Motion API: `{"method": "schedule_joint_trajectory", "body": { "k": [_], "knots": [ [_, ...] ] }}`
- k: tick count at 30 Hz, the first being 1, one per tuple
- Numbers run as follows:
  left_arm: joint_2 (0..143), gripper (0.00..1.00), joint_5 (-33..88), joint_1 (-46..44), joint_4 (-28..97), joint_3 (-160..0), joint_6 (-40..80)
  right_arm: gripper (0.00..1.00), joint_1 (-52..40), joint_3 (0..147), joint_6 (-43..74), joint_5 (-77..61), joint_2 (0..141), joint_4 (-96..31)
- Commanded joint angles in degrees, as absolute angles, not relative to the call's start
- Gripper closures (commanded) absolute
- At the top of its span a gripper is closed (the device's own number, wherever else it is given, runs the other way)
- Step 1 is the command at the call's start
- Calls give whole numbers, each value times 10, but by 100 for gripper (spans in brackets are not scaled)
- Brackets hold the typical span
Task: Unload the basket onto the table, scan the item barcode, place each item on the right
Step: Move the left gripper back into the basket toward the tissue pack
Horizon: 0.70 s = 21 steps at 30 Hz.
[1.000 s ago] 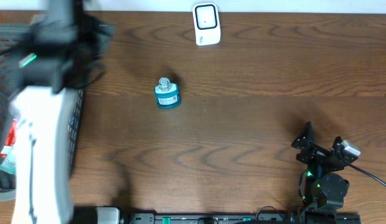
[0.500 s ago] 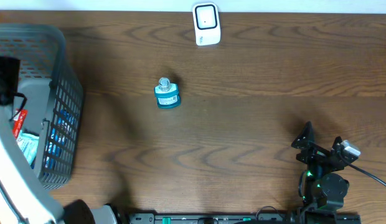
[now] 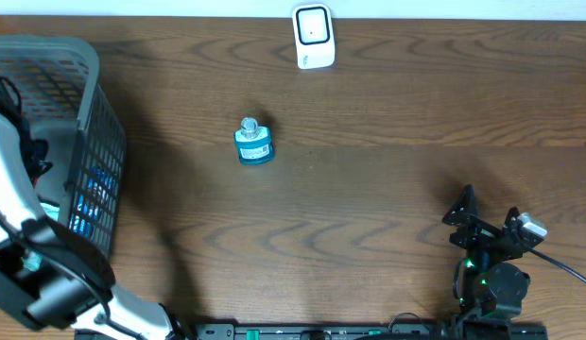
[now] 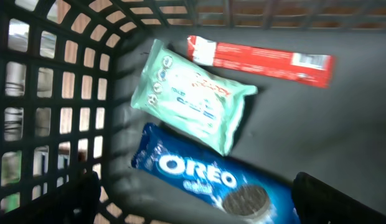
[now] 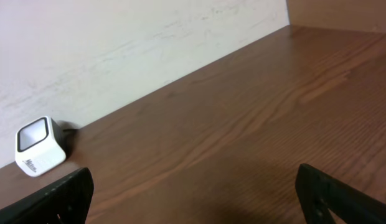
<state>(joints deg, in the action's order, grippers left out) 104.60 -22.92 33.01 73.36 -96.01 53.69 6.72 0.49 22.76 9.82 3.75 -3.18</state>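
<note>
The left gripper will next move down past the Oreo pack (image 4: 205, 180) onto the middle of the mint-green packet (image 4: 190, 96), because that packet is below the robot's open left fingers, beyond that blue pack.
My left gripper (image 4: 196, 211) hangs open inside the grey mesh basket (image 3: 93, 123), just above a blue Oreo pack (image 4: 205, 180). Neither finger touches the pack. Beyond the pack lie a mint-green packet (image 4: 190, 96) and a red bar (image 4: 261, 59). From overhead, my left arm (image 3: 28, 255) covers most of the basket's inside. The white barcode scanner (image 3: 313, 36) stands at the table's far edge, also in the right wrist view as the scanner (image 5: 38, 146). My right gripper (image 3: 487, 227) rests open at the front right with nothing between its fingers.
A small blue bottle (image 3: 252, 144) with a silver cap stands on the brown table (image 3: 387, 142) between basket and scanner. The basket's wall (image 4: 43, 93) closes in on the left of my left gripper. A white wall (image 5: 118, 37) runs behind the scanner.
My left arm has come down into the basket, uncovering the basket's rim. The right arm, the bottle and the scanner have not moved.
</note>
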Motion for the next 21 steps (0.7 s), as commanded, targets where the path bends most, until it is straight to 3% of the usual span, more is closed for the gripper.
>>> {"method": "schedule_joint_trajectory", "body": {
  "k": [1, 21],
  "knots": [
    [1089, 2, -271, 337, 731, -959, 529, 1, 59, 3, 220, 100, 39, -32],
    [1225, 2, -268, 370, 678, -958, 521, 1, 59, 3, 220, 100, 39, -32]
  ]
}}
